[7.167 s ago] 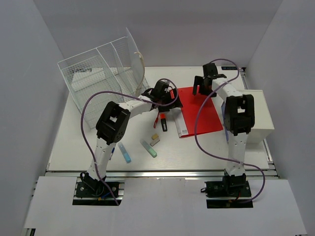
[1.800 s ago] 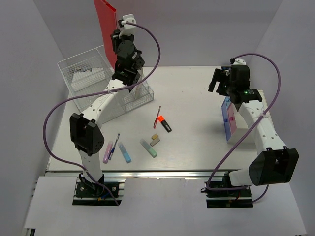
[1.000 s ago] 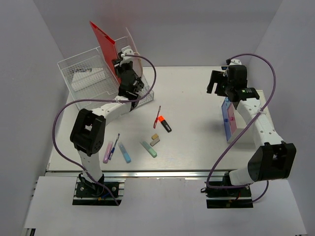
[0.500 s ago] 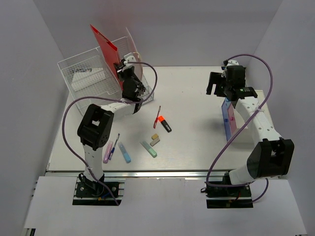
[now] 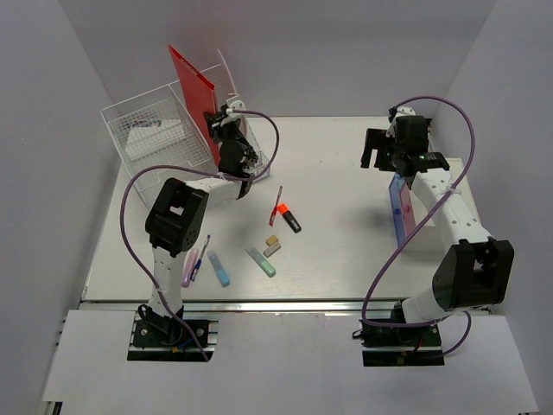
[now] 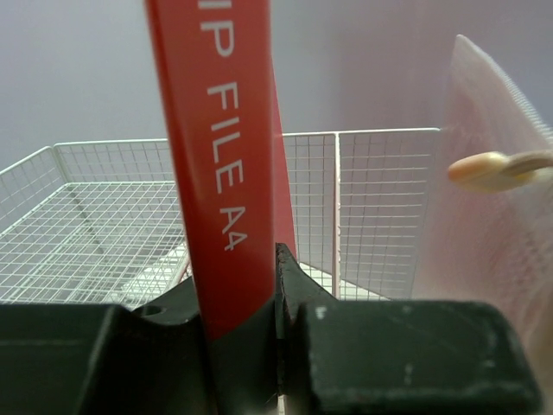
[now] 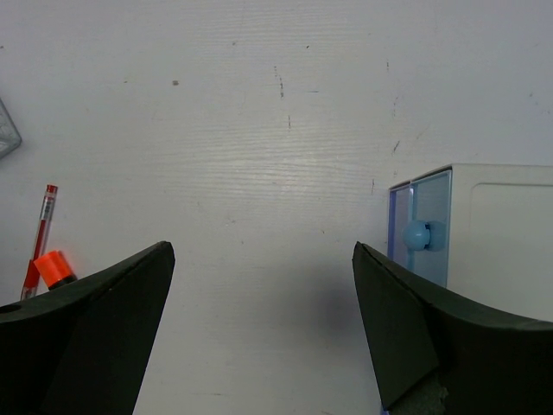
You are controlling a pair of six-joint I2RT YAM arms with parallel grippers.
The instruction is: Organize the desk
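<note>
Next, my left gripper lowers the red file, already upright over the organizer's mesh slot, between the slot's wire sides and releases it. That slot lies below the gripper.
The white desk carries loose stationery. My left gripper is shut on the lower edge of a red clip file, holding it upright over the wire-mesh organizer. In the left wrist view the red file is pinched at my gripper, with the organizer's mesh behind it. My right gripper hovers open over bare desk at the back right, nothing between its fingers. Its midpoint is left of the drawer's blue knob.
A white drawer box with a blue front stands at the right edge. A red pen, an orange-capped highlighter, two small erasers, a green highlighter, a blue one and a pink one lie mid-desk.
The left arm has drawn in, and the red file has been lifted off the desk and carried left, and stands upright at the organizer. The right gripper has risen and moved a little right, still open.
</note>
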